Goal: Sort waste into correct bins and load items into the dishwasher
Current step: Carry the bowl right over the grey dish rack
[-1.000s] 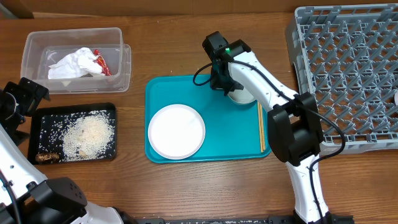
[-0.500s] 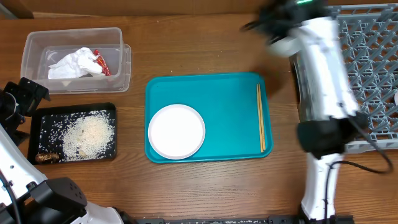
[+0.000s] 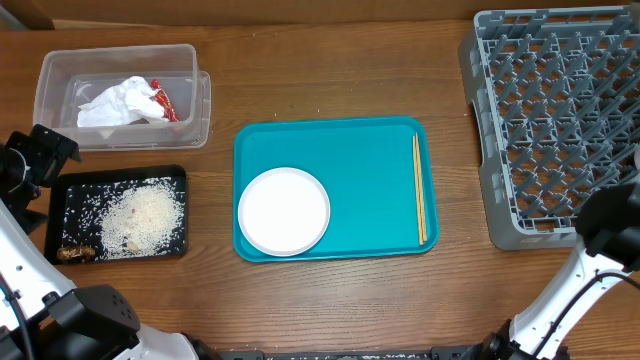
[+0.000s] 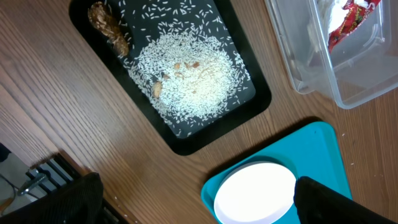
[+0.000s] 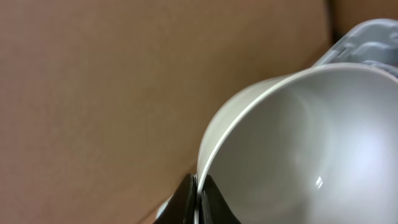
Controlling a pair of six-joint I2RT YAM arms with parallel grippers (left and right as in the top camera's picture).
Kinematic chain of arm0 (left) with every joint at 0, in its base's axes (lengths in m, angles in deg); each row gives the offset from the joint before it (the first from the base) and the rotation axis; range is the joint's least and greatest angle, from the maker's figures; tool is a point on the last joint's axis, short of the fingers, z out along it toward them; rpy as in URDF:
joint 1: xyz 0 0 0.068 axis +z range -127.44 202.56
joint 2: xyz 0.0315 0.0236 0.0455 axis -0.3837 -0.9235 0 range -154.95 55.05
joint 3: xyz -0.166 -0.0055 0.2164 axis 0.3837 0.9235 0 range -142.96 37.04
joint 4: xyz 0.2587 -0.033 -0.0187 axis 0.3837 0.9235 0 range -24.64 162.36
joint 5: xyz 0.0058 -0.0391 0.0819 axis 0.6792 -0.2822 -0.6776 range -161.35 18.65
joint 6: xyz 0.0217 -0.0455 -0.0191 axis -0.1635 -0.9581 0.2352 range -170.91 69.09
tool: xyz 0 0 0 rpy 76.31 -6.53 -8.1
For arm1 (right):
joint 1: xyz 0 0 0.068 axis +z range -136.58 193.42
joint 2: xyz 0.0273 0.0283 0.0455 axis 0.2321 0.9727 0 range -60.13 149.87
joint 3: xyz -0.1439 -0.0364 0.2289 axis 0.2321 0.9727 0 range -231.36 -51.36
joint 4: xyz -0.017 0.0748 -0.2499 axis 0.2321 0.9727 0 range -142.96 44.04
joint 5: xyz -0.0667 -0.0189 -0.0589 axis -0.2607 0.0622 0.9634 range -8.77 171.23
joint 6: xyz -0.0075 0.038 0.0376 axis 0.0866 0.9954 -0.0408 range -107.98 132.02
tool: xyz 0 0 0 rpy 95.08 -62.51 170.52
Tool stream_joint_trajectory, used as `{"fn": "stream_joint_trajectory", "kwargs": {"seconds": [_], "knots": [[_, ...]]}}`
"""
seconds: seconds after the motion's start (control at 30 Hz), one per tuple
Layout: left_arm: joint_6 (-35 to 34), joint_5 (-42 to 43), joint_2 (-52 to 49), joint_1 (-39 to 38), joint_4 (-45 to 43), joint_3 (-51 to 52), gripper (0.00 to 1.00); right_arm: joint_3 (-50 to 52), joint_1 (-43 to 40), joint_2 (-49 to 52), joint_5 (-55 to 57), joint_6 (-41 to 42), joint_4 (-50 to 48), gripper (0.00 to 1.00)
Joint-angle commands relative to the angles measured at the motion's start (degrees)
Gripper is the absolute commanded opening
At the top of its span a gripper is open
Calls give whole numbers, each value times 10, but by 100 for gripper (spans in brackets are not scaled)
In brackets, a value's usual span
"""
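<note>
The spot among the wires in the far half of the dishwasher rack is empty, so the right gripper needs to move over that half next and go down among the wires to let go of the bowl (image 5: 298, 143).
In the right wrist view my right gripper (image 5: 198, 200) is shut on the rim of a small white bowl (image 5: 298, 143), one finger inside and one outside. Past it shows a corner of the grey dishwasher rack (image 5: 373, 34). From overhead the right arm (image 3: 610, 228) shows, by the rack (image 3: 550, 120). My left gripper (image 4: 199, 205) hangs open and empty over the table, by the left end of the black tray (image 4: 245, 102) of rice scraps (image 4: 189, 78). The plate (image 3: 284, 210) and chopsticks (image 3: 419, 190) lie on the teal tray (image 3: 370, 150).
A clear tub (image 3: 190, 110) at the back left holds a crumpled napkin (image 3: 118, 102) and a red wrapper (image 3: 163, 103). The black tray (image 3: 60, 200) lies in front of it, with a brown scrap (image 3: 75, 253) in its near corner. The left arm (image 3: 30, 160) stands at the table's left edge.
My right arm lifted the white bowl off the teal tray and swung it right, to the rack and out of the overhead view. The left arm has not moved.
</note>
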Motion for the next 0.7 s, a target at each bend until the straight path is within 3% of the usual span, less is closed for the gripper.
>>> {"fn": "stream_joint_trajectory", "kwargs": {"seconds": [0.0, 0.17, 0.33, 0.67], "knots": [[-10, -4, 2, -5, 0, 3, 100, 56, -13, 32, -139, 3, -75, 4], [-10, -4, 2, -5, 0, 3, 100, 140, -32, 52, -201, 88, -210, 4], [-10, -4, 2, -5, 0, 3, 100, 223, -33, 52, -201, 106, -308, 4], [-10, -4, 2, -5, 0, 3, 100, 292, -42, 52, -229, 106, -360, 4]]}}
